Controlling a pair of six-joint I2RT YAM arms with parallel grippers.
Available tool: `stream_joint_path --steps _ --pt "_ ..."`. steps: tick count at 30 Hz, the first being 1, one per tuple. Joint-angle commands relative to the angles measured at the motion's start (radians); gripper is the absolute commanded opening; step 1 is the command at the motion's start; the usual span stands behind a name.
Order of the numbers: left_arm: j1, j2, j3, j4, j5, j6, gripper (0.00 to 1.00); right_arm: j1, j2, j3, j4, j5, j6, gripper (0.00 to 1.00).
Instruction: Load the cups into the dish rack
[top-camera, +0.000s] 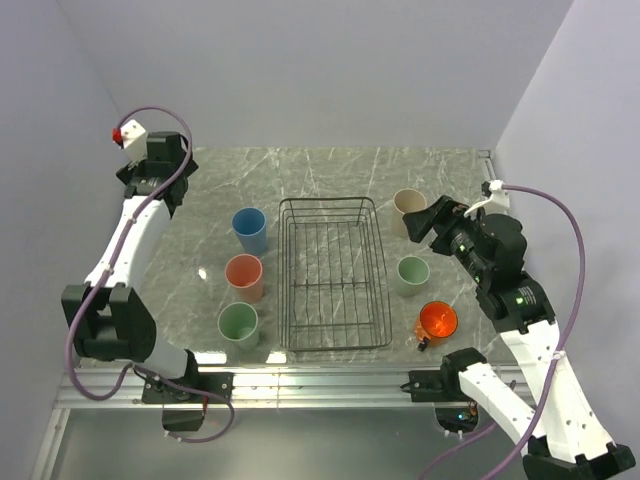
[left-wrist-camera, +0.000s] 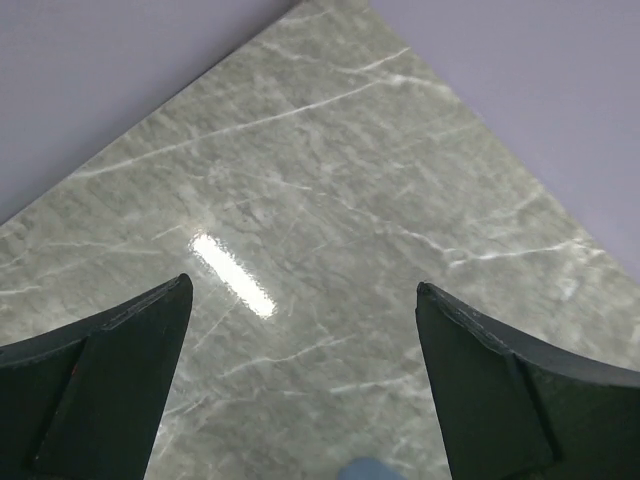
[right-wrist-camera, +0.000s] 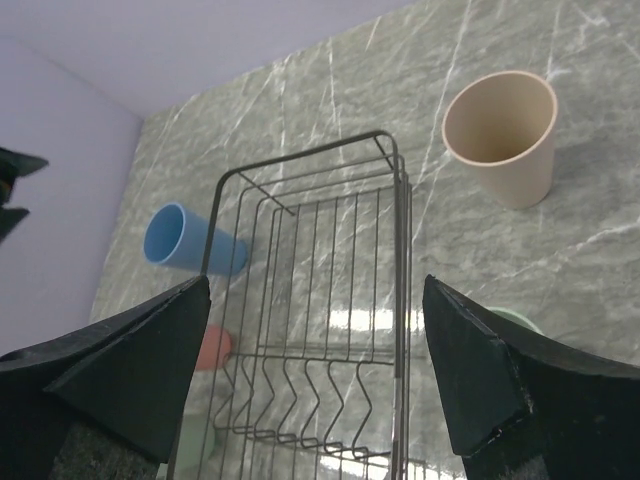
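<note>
My left gripper comes down and across toward the blue cup (top-camera: 250, 230) next, over the side of the cup's rim away from the rack, since the cup's opening admits a finger.
The empty black wire dish rack (top-camera: 330, 201) sits mid-table. Left of it stand a blue cup (top-camera: 250, 230), a salmon-pink cup (top-camera: 244, 276) and a pale green tumbler (top-camera: 238, 324). Right of it stand a beige cup (top-camera: 409, 207), a short pale green cup (top-camera: 412, 273) and an orange mug (top-camera: 437, 321). My left gripper (top-camera: 160, 185) is open and empty at the far left, above bare marble (left-wrist-camera: 303, 300); a blue sliver (left-wrist-camera: 372, 468) shows at the bottom edge. My right gripper (top-camera: 425, 222) is open and empty beside the beige cup (right-wrist-camera: 505, 135), facing the rack (right-wrist-camera: 400, 250).
Lilac walls close the table on the left, back and right. A metal rail (top-camera: 320, 385) runs along the near edge. The right wrist view also shows the blue cup (right-wrist-camera: 185, 240) and the salmon-pink cup (right-wrist-camera: 212, 347) beyond the rack.
</note>
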Motion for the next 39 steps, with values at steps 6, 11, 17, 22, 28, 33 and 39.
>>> stream_joint_path --steps 6,11,17,22,28,33,39 --pt "-0.006 -0.075 0.177 -0.123 0.131 0.019 0.99 0.014 0.105 0.08 -0.099 -0.041 -0.022 0.88" --pt "0.006 -0.076 0.095 -0.003 0.406 0.033 0.99 0.014 0.11 0.105 -0.155 -0.072 -0.079 0.88" --pt "0.048 -0.052 0.087 -0.092 0.499 0.111 0.91 0.014 0.047 0.072 -0.19 -0.044 -0.102 0.89" --pt "0.04 0.004 0.079 -0.177 0.601 0.217 0.76 0.014 0.048 0.065 -0.222 -0.059 -0.106 0.89" --pt "-0.106 -0.023 -0.023 -0.151 0.597 0.271 0.77 0.034 0.059 0.036 -0.196 -0.092 -0.092 0.88" --pt "-0.19 0.033 -0.028 -0.206 0.506 0.274 0.74 0.04 0.049 0.014 -0.192 -0.086 -0.095 0.88" --pt "-0.207 0.085 -0.051 -0.231 0.416 0.256 0.73 0.04 0.041 0.039 -0.242 -0.03 -0.129 0.88"
